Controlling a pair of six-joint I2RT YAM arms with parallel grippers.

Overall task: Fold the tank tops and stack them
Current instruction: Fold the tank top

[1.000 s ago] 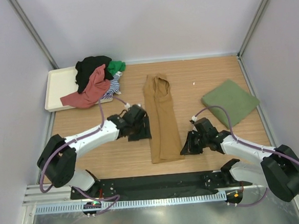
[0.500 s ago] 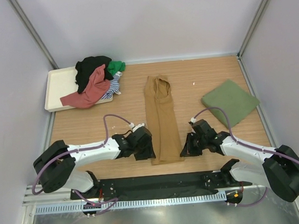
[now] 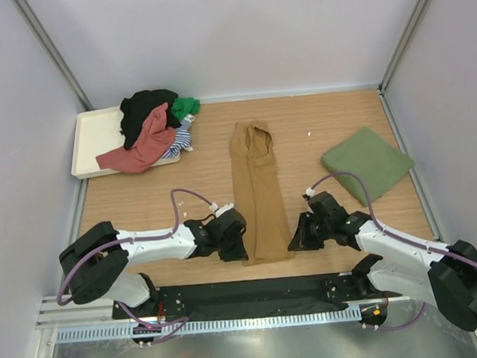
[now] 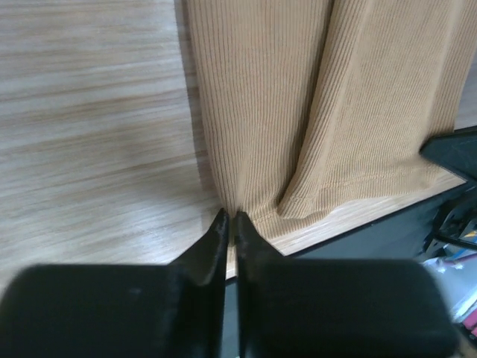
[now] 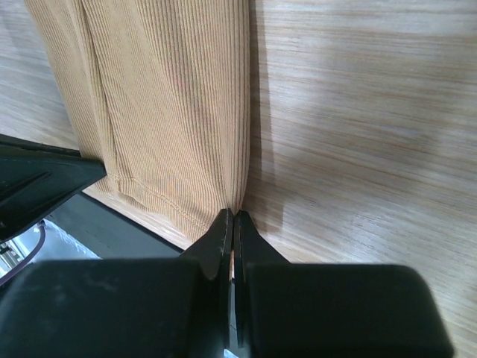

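The mustard top still lies as a long piece of cloth, so its hem corner next goes up and outward with my right gripper, then down by the top's neckline (image 3: 264,152) for release.
A mustard brown tank top (image 3: 256,194) lies folded into a long narrow strip down the middle of the table. My left gripper (image 3: 241,243) is at its near left corner, and the left wrist view shows the jaws (image 4: 229,216) pinched together on the ribbed cloth edge (image 4: 298,112). On the opposite side, my right gripper (image 3: 292,239) holds the near right corner, with its jaws (image 5: 232,215) shut on the folded edge (image 5: 171,97). A folded olive green tank top (image 3: 367,163) rests at the right. Several more tank tops (image 3: 149,132), red, black and green among them, are heaped at the back left.
The heap partly covers a cream tray (image 3: 92,136) in the back left corner. A black base strip (image 3: 255,292) runs along the table's near edge, just below the mustard top's hem. Grey walls close in the table on three sides.
My left gripper has slid along the mustard top's left side toward the near edge and closed on its corner. The right gripper has stayed in place, shut.
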